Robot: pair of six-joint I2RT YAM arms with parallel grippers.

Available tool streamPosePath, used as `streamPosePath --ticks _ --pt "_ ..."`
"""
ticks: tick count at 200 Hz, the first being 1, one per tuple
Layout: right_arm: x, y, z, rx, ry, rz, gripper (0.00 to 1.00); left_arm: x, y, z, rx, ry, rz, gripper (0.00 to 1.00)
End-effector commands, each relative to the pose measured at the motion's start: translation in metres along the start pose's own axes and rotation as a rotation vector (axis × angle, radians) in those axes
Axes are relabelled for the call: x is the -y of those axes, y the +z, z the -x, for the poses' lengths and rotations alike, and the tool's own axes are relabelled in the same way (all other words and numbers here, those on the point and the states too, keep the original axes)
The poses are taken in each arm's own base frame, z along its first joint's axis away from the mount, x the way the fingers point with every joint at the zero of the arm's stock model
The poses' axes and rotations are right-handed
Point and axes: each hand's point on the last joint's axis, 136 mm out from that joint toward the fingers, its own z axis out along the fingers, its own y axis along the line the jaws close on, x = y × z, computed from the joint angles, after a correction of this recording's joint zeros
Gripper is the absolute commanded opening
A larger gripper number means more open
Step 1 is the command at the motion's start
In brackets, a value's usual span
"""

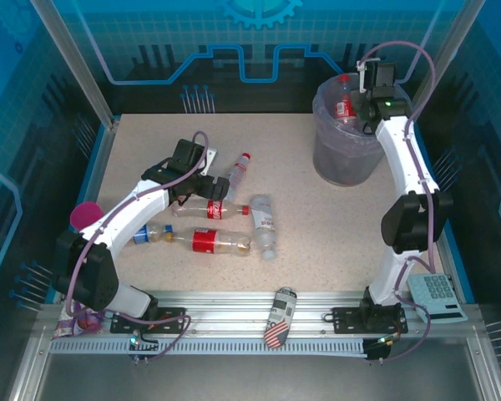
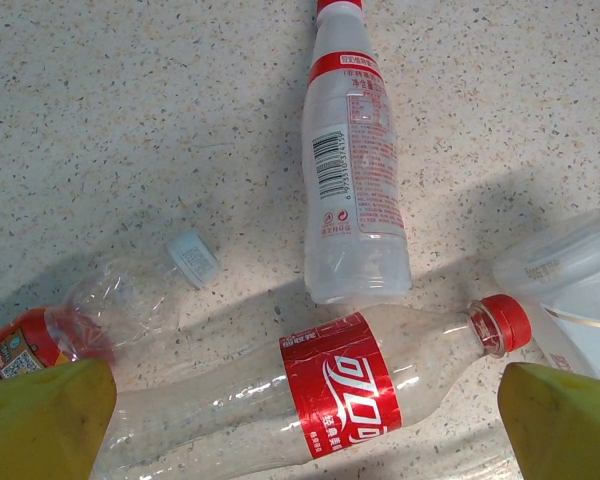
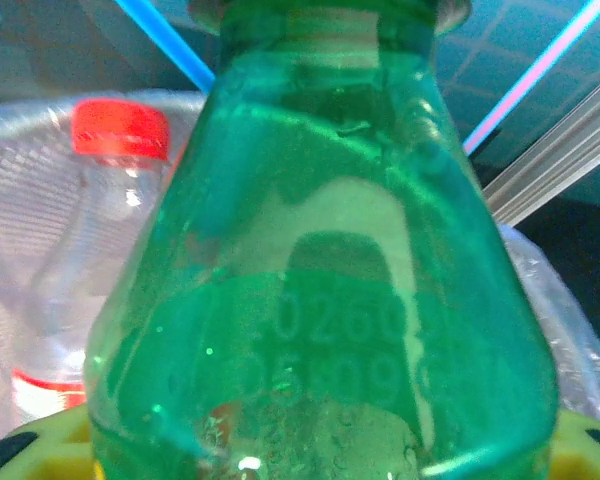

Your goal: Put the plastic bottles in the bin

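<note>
The green bottle is still hanging at the height of the bin's rim. My right gripper should next move down past the bin's rim into the bin (image 1: 361,126) beside the standing red-capped bottle and let it go.
Several plastic bottles lie on the table's left half. My left gripper (image 1: 202,194) hovers open over them, its yellow fingers (image 2: 42,420) straddling a red-labelled, red-capped bottle (image 2: 340,395) without touching it. Beyond it lie a white bottle with a red label (image 2: 352,170) and a crushed bottle with a pale blue cap (image 2: 130,290). The grey bin (image 1: 344,159) with its lavender liner stands at the back right, and a red-capped bottle (image 1: 344,98) stands up in it. My right gripper (image 1: 371,107) hangs over the bin's rim, shut on a green bottle (image 3: 320,300).
A stars-and-stripes can (image 1: 281,317) lies on the front rail between the arm bases. A pink cup (image 1: 85,215) sits at the table's left edge, and a calculator (image 1: 438,296) lies at the front right. A wide clear bottle (image 1: 265,225) lies right of the left gripper.
</note>
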Motion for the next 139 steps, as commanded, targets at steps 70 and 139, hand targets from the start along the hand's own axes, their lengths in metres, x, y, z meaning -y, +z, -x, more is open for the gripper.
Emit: streamPosePath --ticks 70,139 --pt "0.007 0.048 -0.060 -0.222 0.064 0.064 0.52 0.002 -0.008 0.008 0.016 0.016 0.001 0.99" --pt "0.006 0.056 -0.074 -0.258 0.065 0.067 0.77 0.002 -0.006 0.007 0.011 0.018 0.002 0.99"
